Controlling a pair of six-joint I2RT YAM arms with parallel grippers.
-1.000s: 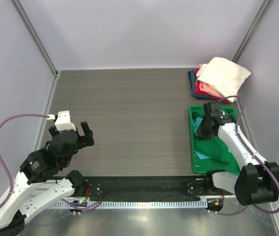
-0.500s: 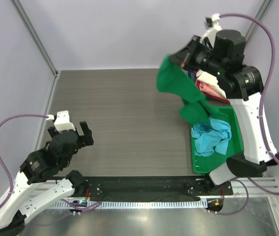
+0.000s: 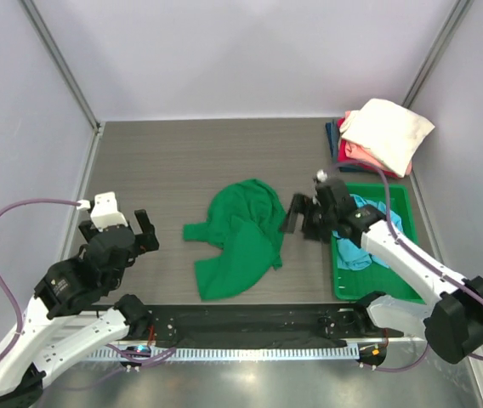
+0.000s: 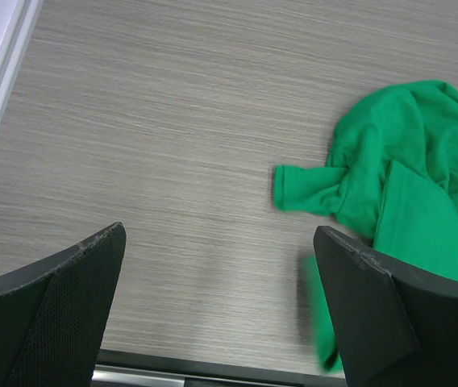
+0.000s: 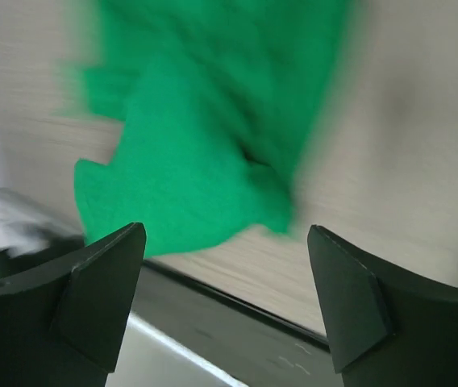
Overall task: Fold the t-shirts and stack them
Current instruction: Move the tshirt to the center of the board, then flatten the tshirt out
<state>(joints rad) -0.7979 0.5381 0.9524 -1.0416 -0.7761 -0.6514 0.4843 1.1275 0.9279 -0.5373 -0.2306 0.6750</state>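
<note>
I will next move my left gripper down to the right in the top view onto the sleeve's tip [image 3: 190, 232] [image 4: 288, 188], which is below it on that side and sticks out of the heap.
A bright green t-shirt [image 3: 237, 234] lies crumpled in a loose heap in the middle of the table, one sleeve sticking out to the left. My right gripper [image 3: 297, 219] hovers just off its right edge, open and holding nothing; the right wrist view shows the green cloth [image 5: 205, 129] blurred beyond the gripper [image 5: 225, 298]. My left gripper [image 3: 144, 231] stands open near the left side, and the green shirt [image 4: 414, 169] lies ahead and to the right of it [image 4: 221, 306]. A light blue t-shirt [image 3: 354, 255] sits bunched in the green bin [image 3: 394, 280].
At the back right corner a folded stack holds a cream shirt [image 3: 386, 127] on top, a pink-red one [image 3: 356, 153] below it and a navy one [image 3: 333, 136] at the bottom. The black rail [image 3: 241, 319] with the arm bases runs along the near edge. Walls close in the sides.
My right arm lifted the green t-shirt out of the bin, swung it high over the table, then came down and let it go in the middle. The left arm barely moved.
</note>
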